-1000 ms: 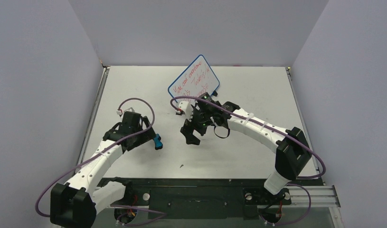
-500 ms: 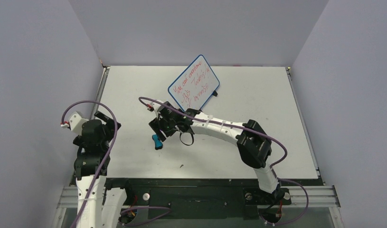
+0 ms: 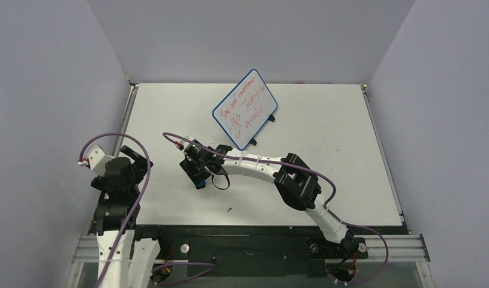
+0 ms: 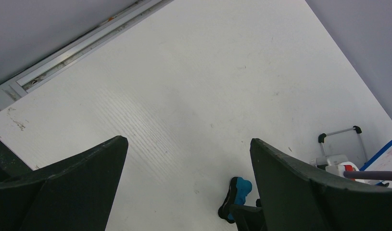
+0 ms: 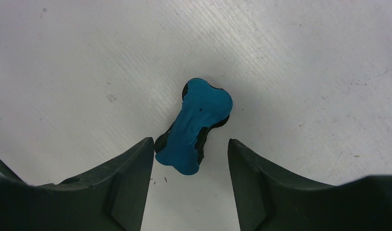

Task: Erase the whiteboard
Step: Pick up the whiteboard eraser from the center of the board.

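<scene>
Next, my left gripper brings its open fingers around the whiteboard's near blue edge (image 3: 221, 124), outward of the gripper and to its right in the top view.
The whiteboard (image 3: 245, 109) stands tilted on its stand at the back middle of the table, blue-framed and covered in red writing. A blue bone-shaped eraser (image 5: 198, 122) with a black underside lies flat on the table. My right gripper (image 5: 190, 149) points down over it, jaws half open around its near end. The left finger touches or nearly touches the eraser's edge, and a gap shows on the right side. From above, the right gripper (image 3: 197, 174) covers most of the eraser (image 3: 198, 180). My left gripper (image 4: 189, 139) hangs wide open and empty at the table's left, seen from above as the left gripper (image 3: 134, 159).
The left wrist view shows the eraser (image 4: 237, 192) ahead on the right and the table's metal side rail (image 4: 78, 53) beyond. A purple cable (image 3: 170, 138) loops off the right wrist. Grey walls close in the table on three sides.
</scene>
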`<state>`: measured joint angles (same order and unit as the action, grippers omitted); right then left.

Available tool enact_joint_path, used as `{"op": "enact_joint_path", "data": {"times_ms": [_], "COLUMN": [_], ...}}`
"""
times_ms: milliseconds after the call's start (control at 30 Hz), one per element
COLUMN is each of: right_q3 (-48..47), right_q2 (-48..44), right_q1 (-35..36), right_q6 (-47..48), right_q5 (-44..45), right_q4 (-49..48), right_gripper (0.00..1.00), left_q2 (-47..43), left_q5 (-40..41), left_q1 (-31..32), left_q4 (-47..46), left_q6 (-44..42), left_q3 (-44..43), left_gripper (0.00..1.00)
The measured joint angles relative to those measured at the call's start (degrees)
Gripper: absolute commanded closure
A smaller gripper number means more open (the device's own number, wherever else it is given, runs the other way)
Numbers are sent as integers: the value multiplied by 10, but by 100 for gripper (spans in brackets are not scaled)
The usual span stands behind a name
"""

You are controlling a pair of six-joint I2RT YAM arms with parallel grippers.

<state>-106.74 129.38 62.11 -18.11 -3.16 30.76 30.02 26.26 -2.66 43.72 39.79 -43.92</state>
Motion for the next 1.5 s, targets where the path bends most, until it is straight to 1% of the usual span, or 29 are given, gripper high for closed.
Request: {"op": "enact_joint_path", "data": {"times_ms": [133, 200, 267, 300, 400, 433, 567, 633, 700, 767, 833, 900, 1033, 1200, 1267, 1300, 1367, 1500], "right_q3": [-9, -14, -19, -21, -27, -27, -27, -27, -26, -19, 15, 68, 172, 292, 336, 353, 390, 428], "right_q2": [21, 31, 38, 42, 45, 45, 45, 45, 44, 36, 10, -37, -163, -348, -411, -431, -475, -520], "right_q1": [2, 2, 2, 2, 2, 2, 2, 1, -3, -8, -22, -50, -136, -252, -293, -312, -370, -484], "right_q6": [-4, -6, -6, -6, -5, -3, 10, 27, 53, 92, 136, 184, 271, 356, 378, 385, 391, 381], "right_q5": [4, 6, 8, 9, 11, 11, 10, 7, 0, -26, -66, -119, -207, -283, -313, -324, -358, -404], "right_q4": [7, 10, 12, 13, 12, 12, 12, 12, 13, 19, 25, 42, 63, 66, 67, 66, 63, 44], "right_gripper": [50, 55, 63, 69, 78, 84, 94, 98, 99, 100, 100, 100, 100, 100, 100, 100, 100, 100], "left_q2": [-3, -3, -4, -5, -6, -6, -6, -6, -7, -10, -12, -14, -7, 14, 30, 42, 69, 118], "left_q5": [4, 4, 5, 5, 5, 5, 5, 2, -6, -26, -57, -99, -198, -351, -396, -411, -424, -398], "left_q1": [1, 3, 4, 4, 4, 5, 5, 6, 7, 9, 11, 13, 15, 16, 27, 39, 77, 165], "left_q4": [1, 0, 0, 0, 1, 1, 1, 0, -2, -5, -11, -25, -75, -192, -246, -272, -318, -404], "left_q6": [0, 0, 0, 0, 0, 0, -1, -3, -11, -22, -37, -53, -60, -25, -4, 6, 20, 36], "left_q3": [3, 3, 4, 5, 6, 6, 6, 6, 9, 13, 18, 26, 53, 130, 163, 175, 194, 212], "left_gripper": [1, 1, 1, 1, 1, 1, 1, 1, 1, 1, 1, 1, 1, 1, 1, 1, 1, 2]}}
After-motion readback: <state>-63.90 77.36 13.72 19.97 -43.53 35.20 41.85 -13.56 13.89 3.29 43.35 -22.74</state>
